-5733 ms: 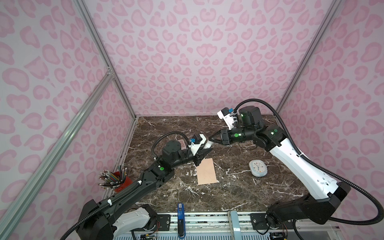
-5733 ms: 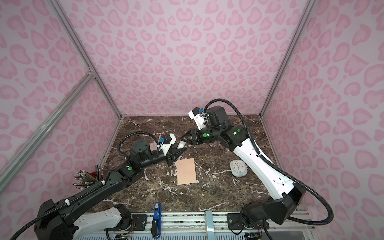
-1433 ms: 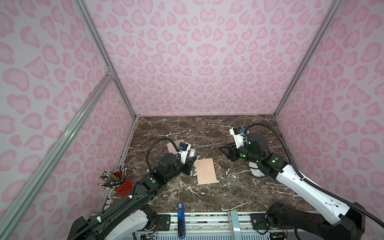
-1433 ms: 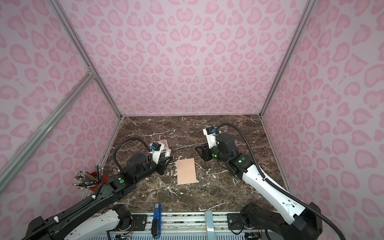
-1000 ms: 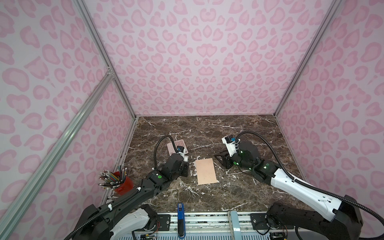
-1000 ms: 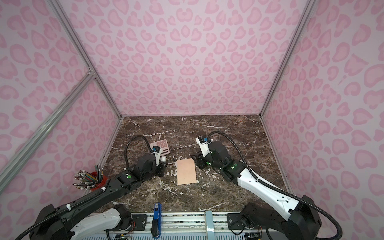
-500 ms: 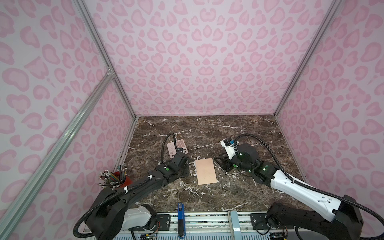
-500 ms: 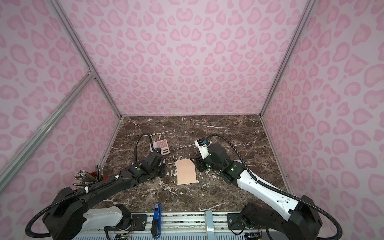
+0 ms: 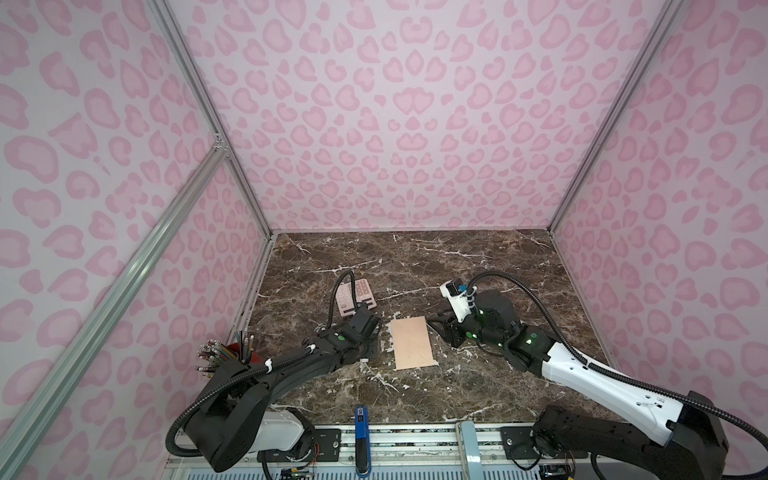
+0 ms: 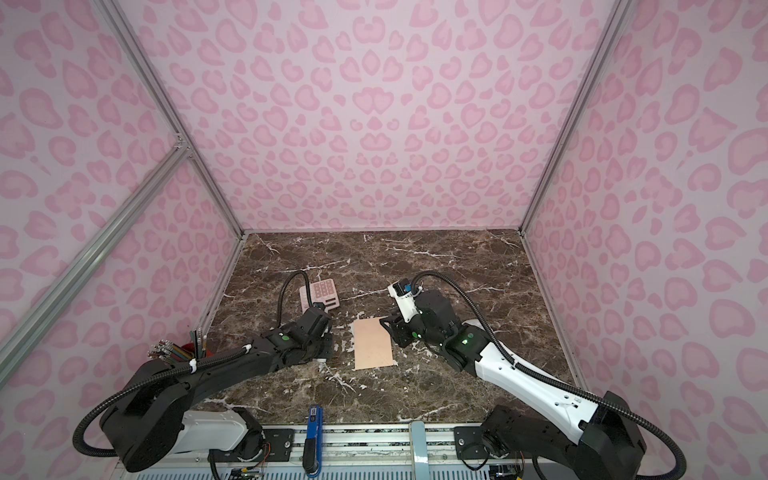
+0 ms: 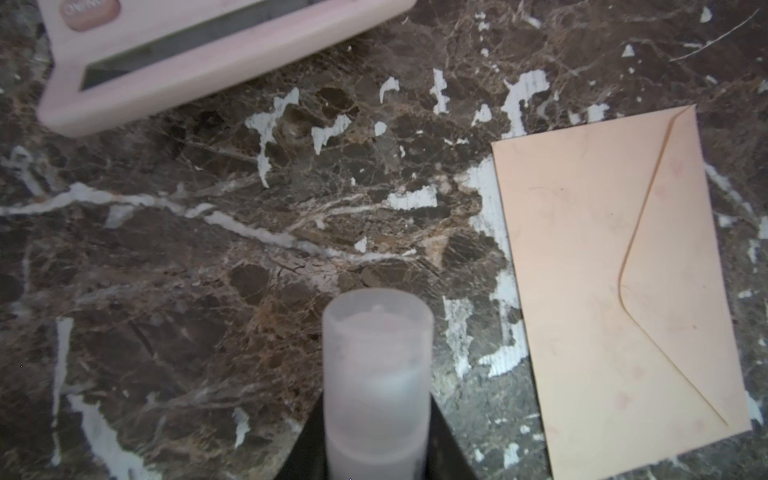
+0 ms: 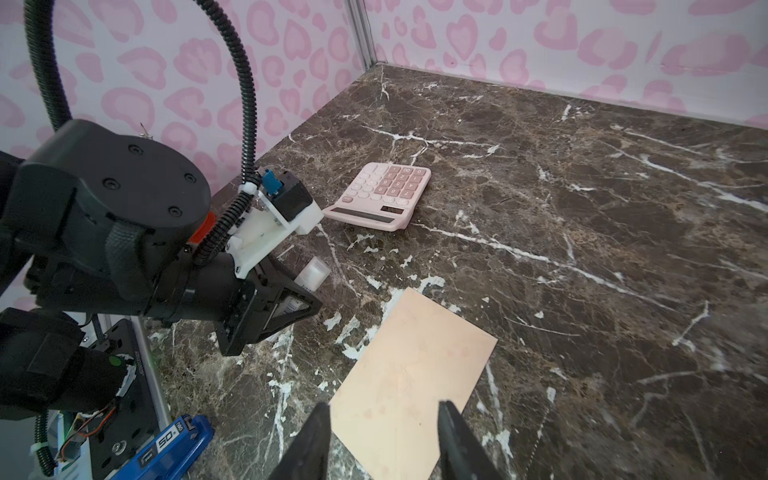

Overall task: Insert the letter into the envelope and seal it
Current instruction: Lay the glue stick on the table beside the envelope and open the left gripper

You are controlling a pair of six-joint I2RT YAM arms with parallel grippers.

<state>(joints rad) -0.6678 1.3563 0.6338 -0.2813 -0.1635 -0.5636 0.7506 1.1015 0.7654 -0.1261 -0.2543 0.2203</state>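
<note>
Next, my left gripper comes down toward the envelope and lets go of the frosted white tube on the bare marble beside the envelope, as that spot lies below.
The peach envelope lies flat on the marble table with its flap folded down. The letter shows in no view. My left gripper sits low, just left of the envelope, shut on a frosted white tube that points toward the calculator. My right gripper hovers at the envelope's right edge. It is open, and its two dark fingers straddle a corner of the envelope with nothing between them.
A pink calculator lies behind the left gripper. A red cup of pencils stands by the left wall. A blue tool sits on the front rail. Pink patterned walls enclose the table on three sides.
Both arms have come down from above the table to either side of the envelope. Over the last second the left arm stretched lower and flatter; the right gripper barely shifted.
</note>
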